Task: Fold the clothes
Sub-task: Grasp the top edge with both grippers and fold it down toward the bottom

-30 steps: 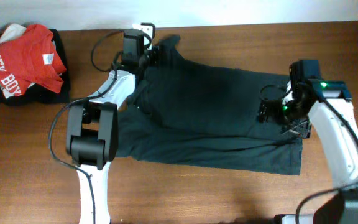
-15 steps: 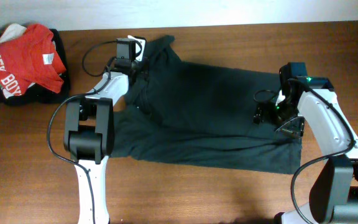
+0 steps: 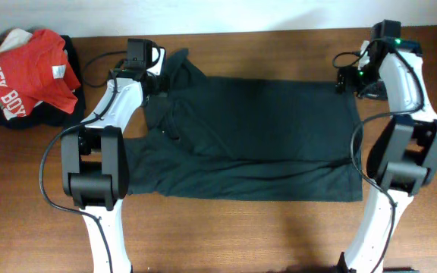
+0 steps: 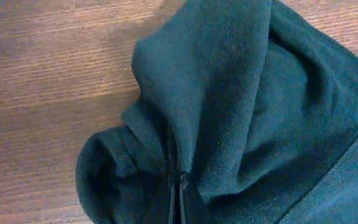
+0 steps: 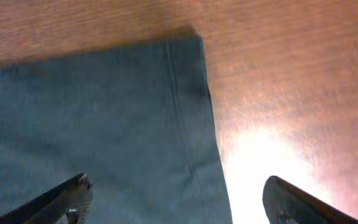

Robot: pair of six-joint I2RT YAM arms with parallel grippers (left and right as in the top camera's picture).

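Observation:
My right gripper should move its open fingers outward and down to the shirt's far hemmed corner next, because the corner still lies ahead of the fingers and it's too early to close them.
The clothes [image 3: 264, 129], a large dark shirt with its plain face up, lie spread across the middle of the table. My left gripper [image 3: 156, 74] is at the shirt's far left corner, shut on a bunched fold of the fabric [image 4: 191, 112]; the pinched jaws [image 4: 178, 190] show only as a thin line. At the shirt's far right corner my right gripper [image 3: 347, 80] is open. Its fingers [image 5: 73, 193] straddle the hemmed side edge [image 5: 207, 124], one over cloth and one over bare wood.
A pile with a red shirt with white lettering [image 3: 29, 72] sits at the far left corner of the wooden table [image 3: 279, 235]. Cables trail from both arms near the far edge. Bare wood lies in front of the shirt.
The left gripper has shut on the shirt's fold and pulled it left. The right arm moved from the shirt's right side up to its far right corner; the right part now lies flatter.

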